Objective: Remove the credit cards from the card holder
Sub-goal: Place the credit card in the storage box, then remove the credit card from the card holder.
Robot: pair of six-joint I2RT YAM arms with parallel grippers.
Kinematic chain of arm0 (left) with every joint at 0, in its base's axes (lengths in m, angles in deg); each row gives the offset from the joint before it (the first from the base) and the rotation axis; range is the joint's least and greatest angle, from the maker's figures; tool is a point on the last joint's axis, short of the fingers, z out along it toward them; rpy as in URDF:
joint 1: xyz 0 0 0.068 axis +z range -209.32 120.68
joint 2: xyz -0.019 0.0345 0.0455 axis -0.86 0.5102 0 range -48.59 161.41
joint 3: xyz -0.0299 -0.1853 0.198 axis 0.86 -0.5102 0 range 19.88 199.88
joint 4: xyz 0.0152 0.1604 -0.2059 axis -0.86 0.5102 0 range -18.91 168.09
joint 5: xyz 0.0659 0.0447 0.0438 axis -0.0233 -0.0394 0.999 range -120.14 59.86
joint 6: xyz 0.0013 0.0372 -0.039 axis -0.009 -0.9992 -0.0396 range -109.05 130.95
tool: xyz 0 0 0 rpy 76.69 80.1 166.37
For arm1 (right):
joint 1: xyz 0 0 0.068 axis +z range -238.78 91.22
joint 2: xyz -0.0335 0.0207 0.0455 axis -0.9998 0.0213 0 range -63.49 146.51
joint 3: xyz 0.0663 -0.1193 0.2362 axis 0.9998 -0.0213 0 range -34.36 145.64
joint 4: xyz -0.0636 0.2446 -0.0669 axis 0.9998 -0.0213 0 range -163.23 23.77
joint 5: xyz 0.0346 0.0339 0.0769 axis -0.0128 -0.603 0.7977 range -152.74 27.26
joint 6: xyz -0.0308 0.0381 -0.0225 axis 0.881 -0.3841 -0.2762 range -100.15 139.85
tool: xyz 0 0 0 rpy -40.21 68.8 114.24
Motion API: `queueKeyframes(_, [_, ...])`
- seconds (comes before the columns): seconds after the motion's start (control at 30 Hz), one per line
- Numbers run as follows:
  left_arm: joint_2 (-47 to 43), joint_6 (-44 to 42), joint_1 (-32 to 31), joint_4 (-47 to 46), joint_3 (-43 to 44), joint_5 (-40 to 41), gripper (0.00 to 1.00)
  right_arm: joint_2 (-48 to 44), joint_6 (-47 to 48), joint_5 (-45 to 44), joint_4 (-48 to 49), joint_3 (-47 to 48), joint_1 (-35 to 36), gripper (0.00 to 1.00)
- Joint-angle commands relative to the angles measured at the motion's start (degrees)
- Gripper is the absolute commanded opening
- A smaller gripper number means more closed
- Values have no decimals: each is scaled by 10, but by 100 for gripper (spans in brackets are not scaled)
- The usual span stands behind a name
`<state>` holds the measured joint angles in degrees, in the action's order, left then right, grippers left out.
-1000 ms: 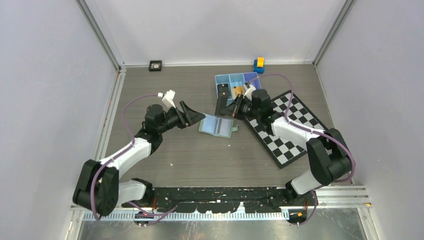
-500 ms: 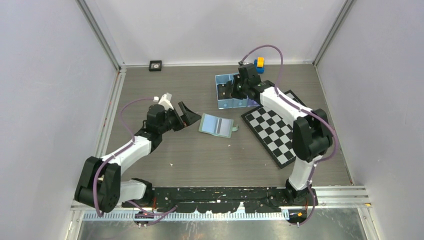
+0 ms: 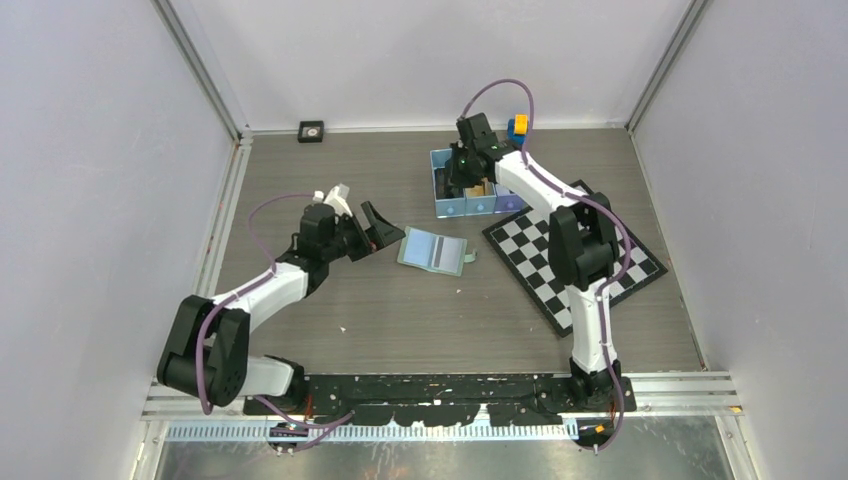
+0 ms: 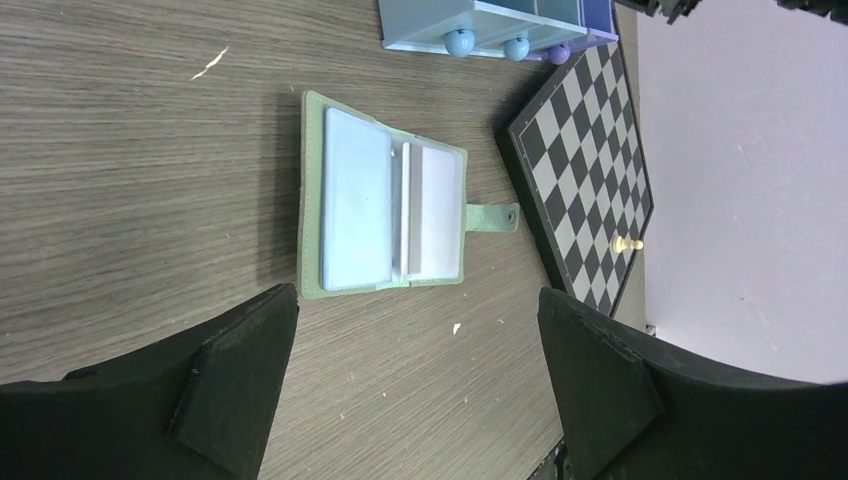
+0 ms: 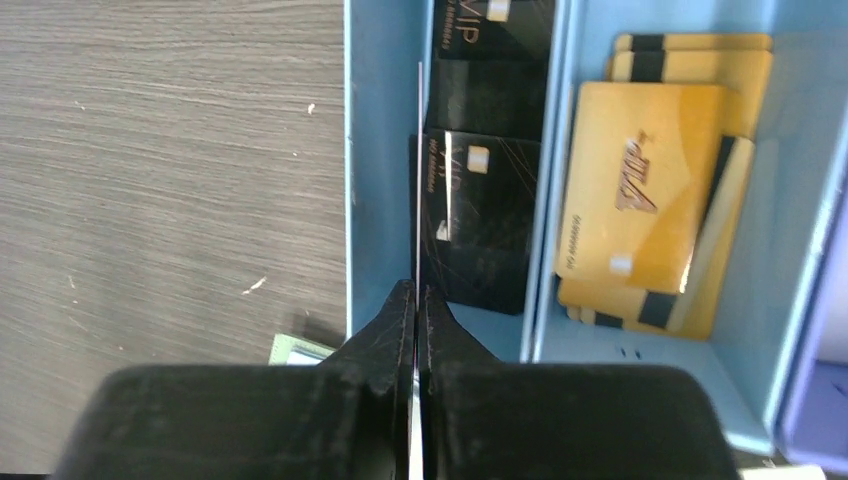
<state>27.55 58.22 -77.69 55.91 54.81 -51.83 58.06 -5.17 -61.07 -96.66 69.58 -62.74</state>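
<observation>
Next, my left gripper moves down onto the card holder's edge (image 3: 402, 250) (image 4: 311, 225) opposite the card holder's tab. That edge lies below it, to its right in the top view, nearest the open fingers.
The sage-green card holder (image 3: 433, 251) lies open and flat on the table, pale blue-grey inner faces up (image 4: 385, 205), its tab pointing at the chessboard. My left gripper (image 4: 415, 340) hovers open just left of it, nothing between its fingers. My right gripper (image 5: 416, 300) is shut on a thin credit card (image 5: 418, 170) seen edge-on, held over the left compartment of the blue tray (image 5: 375, 150). Black credit cards (image 5: 485, 220) lie in that compartment and gold-orange ones (image 5: 640, 200) in the middle one. In the top view the right gripper (image 3: 455, 178) reaches down into the tray (image 3: 470, 207).
A black-and-white chessboard (image 3: 570, 255) lies right of the card holder with a small pale pawn (image 4: 626, 244) on it. A blue-and-yellow toy (image 3: 517, 128) and a small black square object (image 3: 311, 130) sit by the back wall. Walls enclose three sides.
The right arm swung from beside the card holder back to the blue tray, carrying the card. The left gripper opened wider and stayed left of the card holder.
</observation>
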Motion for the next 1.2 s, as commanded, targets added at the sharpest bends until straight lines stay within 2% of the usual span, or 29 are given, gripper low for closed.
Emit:
queueKeyframes(0.0, [21, -18, 2, 11, 31, -5, 92, 38, 6, 59, -30, 82, -8, 17])
queueKeyframes(0.03, [27, -19, 2, 16, 36, -5, 92, 40, -4, 61, -31, 85, -11, 27])
queueKeyframes(0.13, [49, -25, 2, 33, 49, -3, 91, 26, -14, 32, -27, 71, -14, 44])
queueKeyframes(0.3, [88, -32, 2, 48, 71, -9, 91, -40, -8, 11, -14, 9, -12, 51])
queueKeyframes(0.43, [129, -39, 1, 55, 91, -24, 89, -124, -19, 13, 15, -89, 5, 58])
queueKeyframes(0.57, [178, -40, -1, 53, 110, -53, 88, -220, -31, -32, 61, -234, 55, 76])
queueKeyframes(0.67, [205, -47, -3, 64, 126, -57, 87, -273, -47, -68, 102, -332, 79, 83])
queueKeyframes(0.83, [237, -53, -4, 70, 141, -64, 87, -318, -79, -96, 152, -431, 82, 84])
queueKeyframes(0.97, [275, -48, -11, 63, 161, -86, 85, -311, -83, -140, 159, -442, 82, 83])
queueKeyframes(1.17, [332, -20, -16, 15, 177, -156, 60, -226, -94, -115, 142, -399, 83, 74])
